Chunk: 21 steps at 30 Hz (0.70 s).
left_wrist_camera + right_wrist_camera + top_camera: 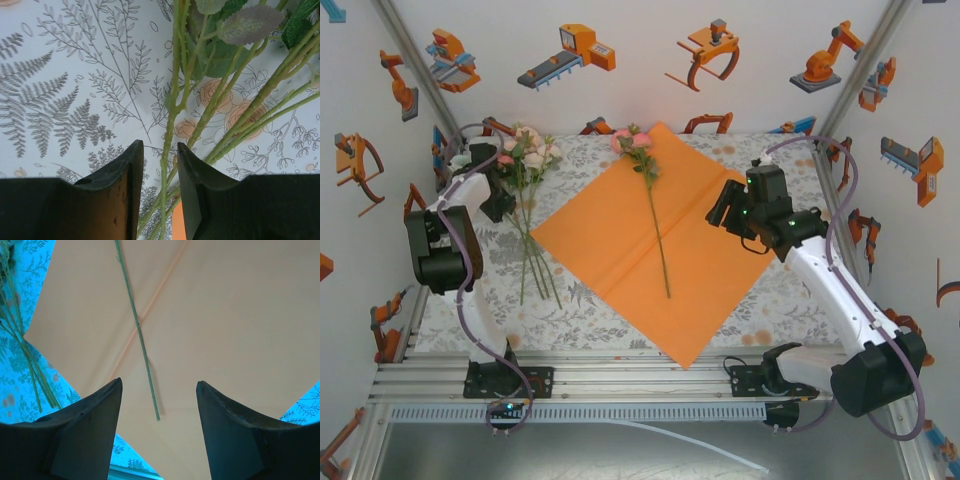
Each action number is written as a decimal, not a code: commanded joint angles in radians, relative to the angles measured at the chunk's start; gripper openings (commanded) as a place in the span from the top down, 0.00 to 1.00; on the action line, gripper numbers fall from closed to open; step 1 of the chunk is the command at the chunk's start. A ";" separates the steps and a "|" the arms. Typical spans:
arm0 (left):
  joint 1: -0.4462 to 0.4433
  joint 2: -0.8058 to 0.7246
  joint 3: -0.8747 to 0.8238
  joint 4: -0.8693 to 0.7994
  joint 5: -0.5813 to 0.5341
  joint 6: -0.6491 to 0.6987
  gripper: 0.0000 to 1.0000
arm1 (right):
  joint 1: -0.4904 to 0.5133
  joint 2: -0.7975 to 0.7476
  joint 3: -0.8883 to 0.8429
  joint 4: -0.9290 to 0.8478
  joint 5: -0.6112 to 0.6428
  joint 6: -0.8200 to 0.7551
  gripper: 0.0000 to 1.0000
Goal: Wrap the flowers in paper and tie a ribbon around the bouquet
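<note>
The single green stem already runs between the two open fingers of my left gripper, so I need to lower that gripper slightly onto the stem next and close its fingers there.
The orange paper (610, 245) lies flat as a diamond in the middle of the table. One pink rose with a long stem (655, 215) lies across it. Most of the flowers (527, 150) are bunched on the cloth left of the paper, stems toward me. My left gripper (510, 205) hangs low over those stems; in the left wrist view its jaws (157, 149) stand apart around one green stem (170, 115) without touching it. My right gripper (720, 212) hovers open over the paper's right part (225, 315), nothing between its fingers (159, 382). The ribbon is out of view.
A grey leaf-print tablecloth (770, 300) covers the table. White walls with orange robot cartoons (575, 50) close in the left, back and right. An aluminium rail (620, 385) runs along the near edge between the arm bases. Bare cloth borders the paper's lower corners.
</note>
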 commanded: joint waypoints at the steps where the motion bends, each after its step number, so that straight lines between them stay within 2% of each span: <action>1: -0.005 0.038 0.027 0.020 0.029 -0.013 0.64 | -0.006 0.011 0.031 -0.011 0.002 -0.009 0.44; 5: -0.004 0.056 0.033 0.011 0.034 -0.010 0.70 | -0.006 0.012 0.036 -0.017 0.002 -0.008 0.44; 10: -0.003 0.040 0.038 -0.009 0.033 0.008 0.86 | -0.006 0.019 0.058 -0.017 -0.027 -0.021 0.44; 14: -0.004 -0.022 0.048 -0.037 0.006 0.064 0.92 | -0.005 0.028 0.087 0.049 -0.175 -0.075 0.44; 17: -0.004 -0.078 0.051 -0.049 -0.013 0.114 0.93 | -0.003 0.018 0.071 0.164 -0.326 -0.092 0.44; 21: -0.005 -0.153 0.057 -0.054 0.007 0.178 0.96 | -0.002 0.007 0.041 0.297 -0.449 -0.086 0.44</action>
